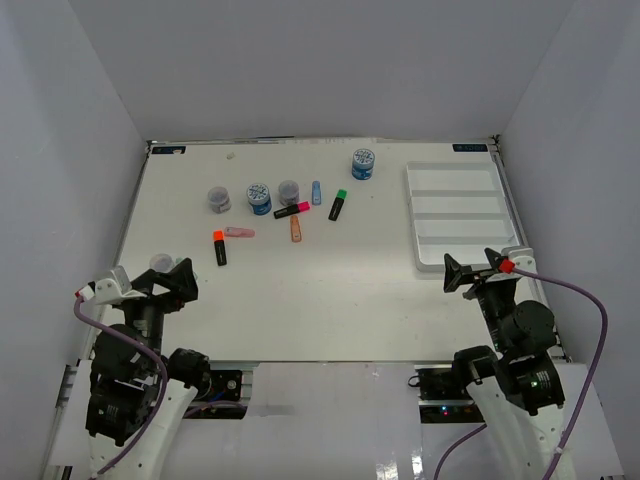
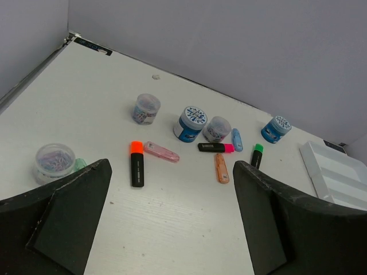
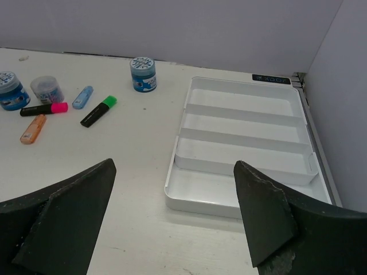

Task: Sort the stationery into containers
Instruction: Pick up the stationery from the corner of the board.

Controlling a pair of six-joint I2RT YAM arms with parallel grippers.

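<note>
I should next bring my left gripper outward and down over the clear jar (image 2: 54, 162) of clips, tilting it to point at the tabletop, so that it straddles the jar's sides, because the jar stands upright.
Several highlighters lie mid-table: black with orange cap (image 1: 219, 247), pastel pink (image 1: 238, 232), black with pink cap (image 1: 291, 210), pastel orange (image 1: 296, 229), pastel blue (image 1: 316, 192), black with green cap (image 1: 338, 205). Blue-patterned jars (image 1: 259, 197) (image 1: 363, 163) and grey-lidded jars (image 1: 219, 200) (image 1: 289, 191) stand behind them. The white tray (image 1: 455, 205) at the right is empty. My left gripper (image 1: 167, 279) is open and empty near the front left, beside a clear jar (image 2: 54, 162). My right gripper (image 1: 472, 270) is open and empty, just in front of the tray (image 3: 241, 157).
White walls enclose the table on three sides. The tray sits close to the right wall. The clear jar of clips (image 1: 161, 263) stands right by my left fingers.
</note>
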